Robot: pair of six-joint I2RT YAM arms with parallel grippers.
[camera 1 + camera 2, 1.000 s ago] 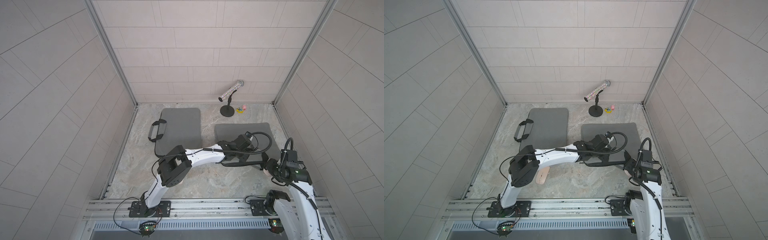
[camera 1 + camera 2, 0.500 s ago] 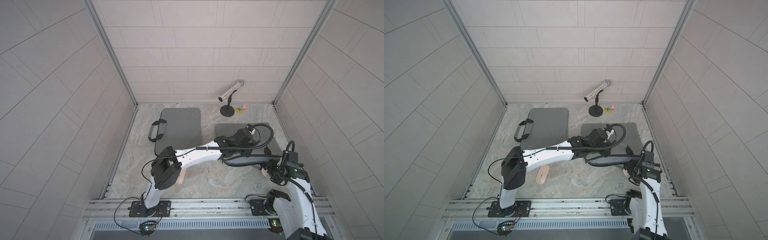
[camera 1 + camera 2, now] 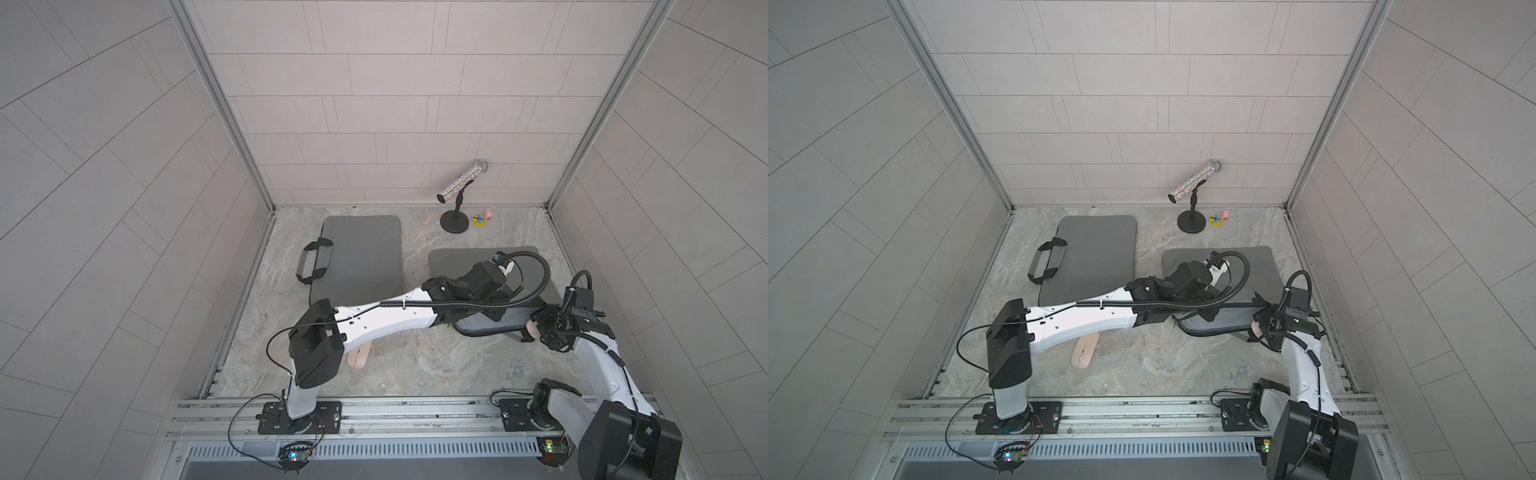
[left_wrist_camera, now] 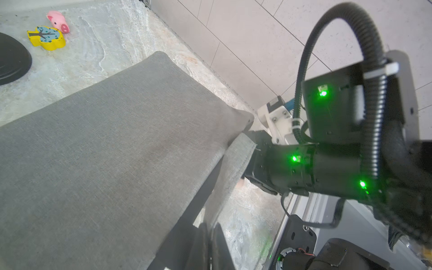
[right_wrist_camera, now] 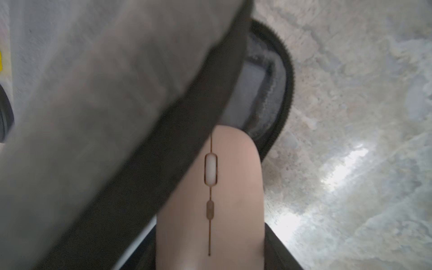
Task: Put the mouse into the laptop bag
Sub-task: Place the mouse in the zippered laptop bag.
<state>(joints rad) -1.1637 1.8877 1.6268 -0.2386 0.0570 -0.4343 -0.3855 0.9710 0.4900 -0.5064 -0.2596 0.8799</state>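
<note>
My right gripper has only the mouse's nose in the bag's opening, so next it needs to ease outward, push the mouse onto the lining inside the zipper edge point(image 3: 517, 318) point(image 5: 246, 101) and release it.
The grey laptop bag point(image 3: 457, 259) lies at the right of the table. My left gripper point(image 4: 210, 245) is shut on the edge of its upper flap point(image 4: 236, 159) and holds it raised, so the front of the bag gapes. My right gripper point(image 5: 210, 257) is shut on a pink mouse point(image 5: 222, 198), held by its sides. The nose of the mouse sits at the right end of the opening, under the raised flap point(image 5: 105, 93) and beside the zipper edge point(image 5: 284, 77). In both top views the mouse point(image 3: 533, 328) point(image 3: 1257, 328) shows only as a small pink patch at the gripper.
A second pink mouse point(image 3: 359, 357) lies on the table under my left arm. Another grey bag with a handle point(image 3: 361, 253) lies at the back left. A glittery microphone on a black stand point(image 3: 455, 222) and small toys point(image 3: 484, 218) stand at the back wall.
My left arm has lifted the bag's front flap and its elbow has swung left, so the opening gapes wider. The right gripper with the mouse has stayed by the opening's right end.
</note>
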